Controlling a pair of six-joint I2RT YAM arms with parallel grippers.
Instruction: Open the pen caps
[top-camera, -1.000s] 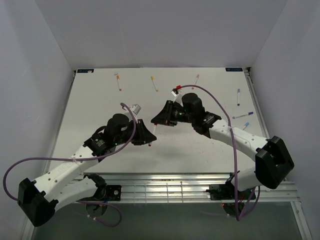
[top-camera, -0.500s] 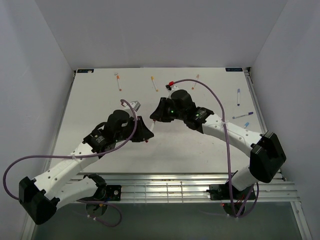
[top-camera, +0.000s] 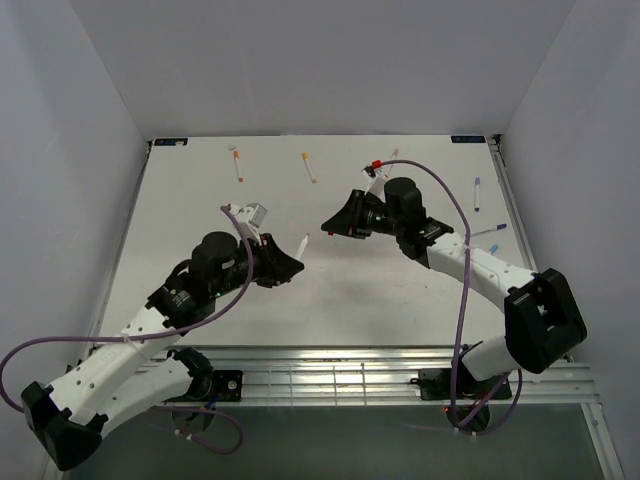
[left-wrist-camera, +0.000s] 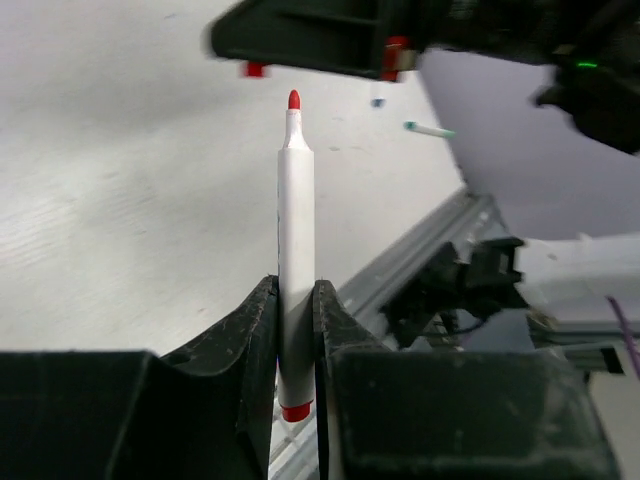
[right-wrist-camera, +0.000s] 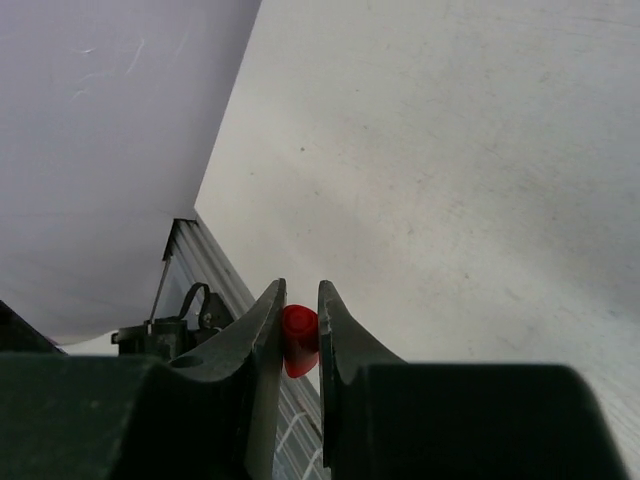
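My left gripper should move down next, turn its fingers downward and release the pen's body (top-camera: 303, 244) flat on the bare tabletop below, since the cap is off the pen's red tip.
My left gripper (top-camera: 292, 262) is shut on a white pen barrel (top-camera: 303, 244) and holds it above the table. In the left wrist view the pen (left-wrist-camera: 296, 200) stands upright between the jaws of the left gripper (left-wrist-camera: 296, 295), its bare red tip up and a red end plug below. My right gripper (top-camera: 330, 229) is shut on the red pen cap (right-wrist-camera: 298, 335). The cap sits pinched at the tips of the right gripper (right-wrist-camera: 298, 305). The right gripper is a short gap up and right of the pen's tip, apart from it.
Capped pens lie on the white table: two orange ones (top-camera: 237, 165) (top-camera: 309, 168) at the back, one (top-camera: 392, 158) near the right arm's cable, a purple one (top-camera: 477, 192) and blue ones (top-camera: 487, 231) at the right. Grey walls stand on three sides.
The grippers were together at the pen; now they have pulled apart. The red cap is off the pen and in the right gripper. The left arm drew back left with the barrel.
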